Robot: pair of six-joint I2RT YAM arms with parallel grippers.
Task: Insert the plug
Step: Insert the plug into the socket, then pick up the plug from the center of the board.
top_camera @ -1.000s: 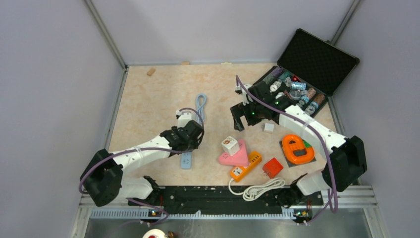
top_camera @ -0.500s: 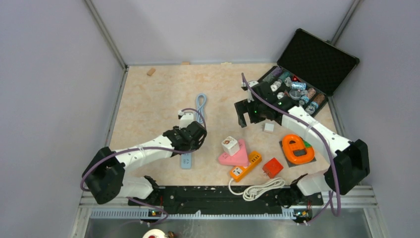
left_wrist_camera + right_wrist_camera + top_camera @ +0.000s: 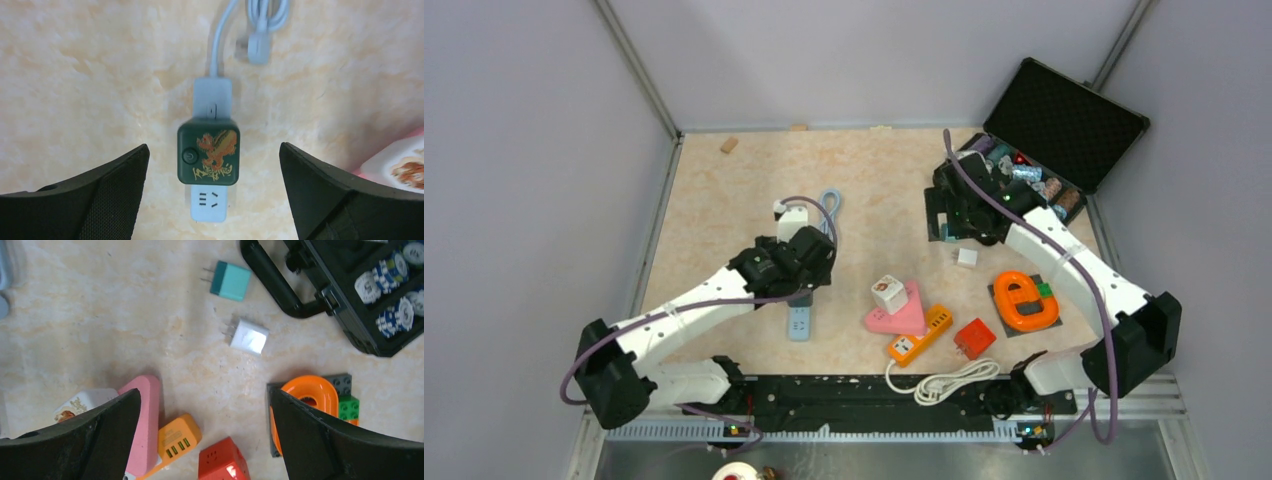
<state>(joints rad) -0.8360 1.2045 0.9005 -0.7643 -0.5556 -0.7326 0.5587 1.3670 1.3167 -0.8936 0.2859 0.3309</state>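
Note:
The red cube [image 3: 975, 339] [image 3: 223, 461] is nearer my base than my open fingers are, so my right gripper should next move back and down, tilting, onto the red cube's sides.
A dark green plug cube [image 3: 208, 151] with a gold dragon print sits plugged on a light blue power strip [image 3: 210, 207], whose lower socket is free. My left gripper [image 3: 214, 152] hangs above it, open and empty, one finger on each side and clear of the cube. In the top view the left gripper [image 3: 802, 285] covers the cube, and the strip's end [image 3: 800, 323] shows below it. My right gripper [image 3: 204, 396] is open and empty above bare table; in the top view it [image 3: 939, 222] is beside the black case [image 3: 1064, 120].
A teal plug [image 3: 230, 280] and a white plug [image 3: 249, 336] lie near the case handle [image 3: 272, 280]. A pink wedge [image 3: 145, 420], orange strip [image 3: 175, 440], red cube [image 3: 220, 465] and orange ring [image 3: 305, 390] lie nearer. The blue cable [image 3: 262, 20] is coiled beyond the strip.
My left gripper has risen and drawn back from the power strip. My right arm has swung right and back, towards the black case.

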